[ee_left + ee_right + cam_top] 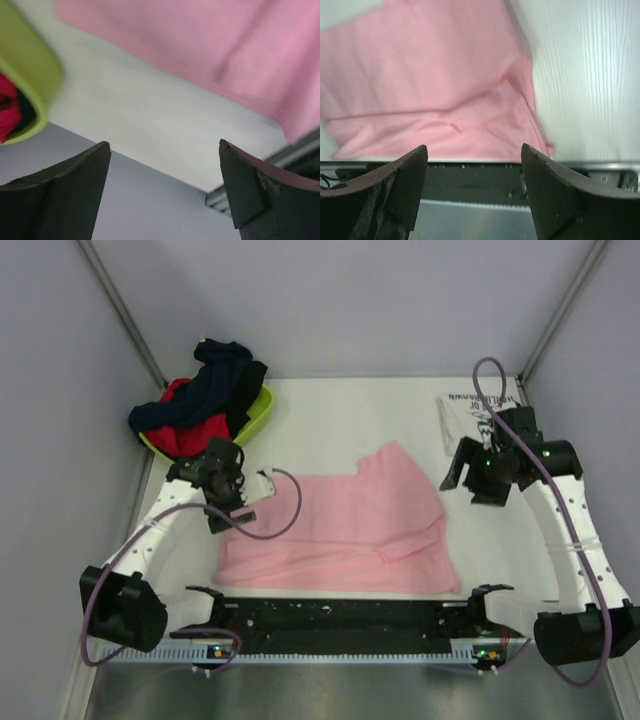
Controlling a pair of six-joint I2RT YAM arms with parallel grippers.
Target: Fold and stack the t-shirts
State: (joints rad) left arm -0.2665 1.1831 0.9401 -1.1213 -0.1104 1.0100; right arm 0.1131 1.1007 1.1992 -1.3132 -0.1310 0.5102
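Observation:
I will next move my right gripper down, outward and to the left in the top view onto the pink shirt's far tip, because that tip is below and beyond it.
The light-pink t-shirt point(340, 530) lies spread on the white table, partly folded, with one part turned up toward the back. It also shows in the left wrist view point(210, 45) and the right wrist view point(430, 85). The white t-shirt with black lettering point(470, 415) lies folded at the back right. My left gripper point(230, 502) is open and empty, above the table just left of the pink shirt. My right gripper point(468, 480) is open and empty, raised to the right of the pink shirt and in front of the white one.
A lime-green basket point(245, 420) at the back left holds a heap of red and dark-blue clothes point(200, 400); its rim shows in the left wrist view point(30, 75). A black rail point(340, 615) runs along the near table edge. Grey walls close in both sides.

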